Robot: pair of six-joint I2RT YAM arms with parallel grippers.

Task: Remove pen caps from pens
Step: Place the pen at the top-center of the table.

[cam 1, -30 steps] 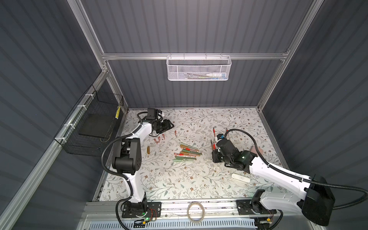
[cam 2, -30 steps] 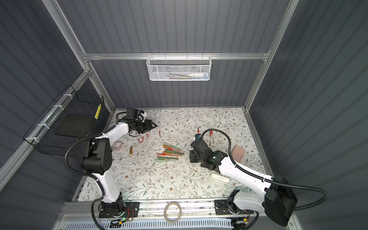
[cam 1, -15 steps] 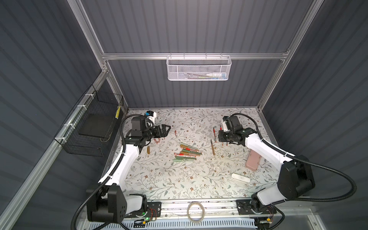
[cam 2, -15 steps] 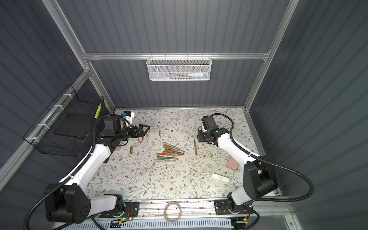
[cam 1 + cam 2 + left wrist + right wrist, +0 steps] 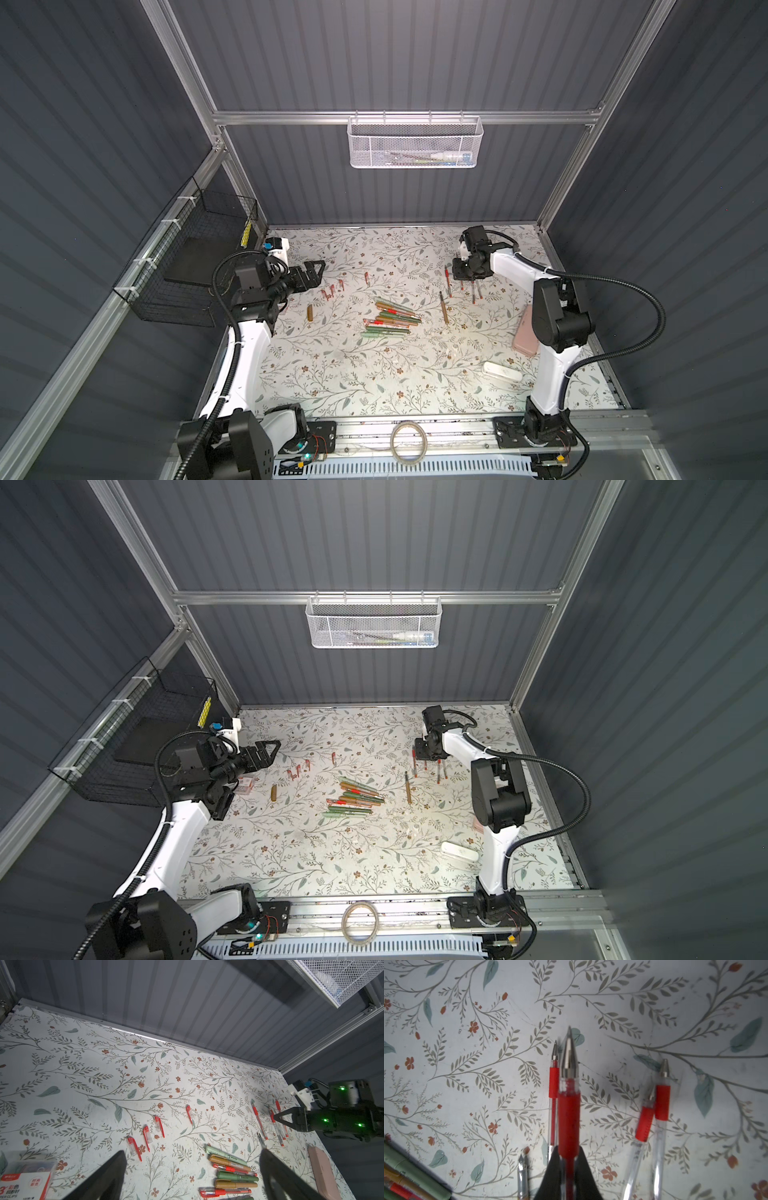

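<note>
I need to move my right gripper down next, onto the open mat [image 5: 460, 292] [image 5: 598, 1122] between the lone red-grip pen and the touching pair, and release its pen there, because that gap is empty.
Several capped pens [image 5: 390, 320], green, brown and clear with red, lie in a heap mid-mat, also in the left wrist view [image 5: 232, 1169]. My right gripper [image 5: 569, 1153] at the back right [image 5: 462, 270] is shut on a clear uncapped pen with a red grip [image 5: 569, 1105], just above three uncapped pens [image 5: 662, 1105] lying side by side. An uncapped brown pen [image 5: 444, 307] lies between them and the heap. My left gripper [image 5: 192, 1153] hangs open and empty at the back left [image 5: 318, 270]. Red-clipped clear caps [image 5: 147, 1136] and a brown cap [image 5: 309, 312] lie near it.
A pink case [image 5: 524, 332] and a white case [image 5: 502, 371] lie on the right of the mat. A paper-clip box [image 5: 25, 1180] sits under the left arm. A black wire basket [image 5: 187, 266] hangs on the left wall and a white mesh basket [image 5: 415, 143] on the back wall.
The right gripper has gone from mid-mat to the back right with its pen. The left gripper has moved left toward the left wall and opened wide.
</note>
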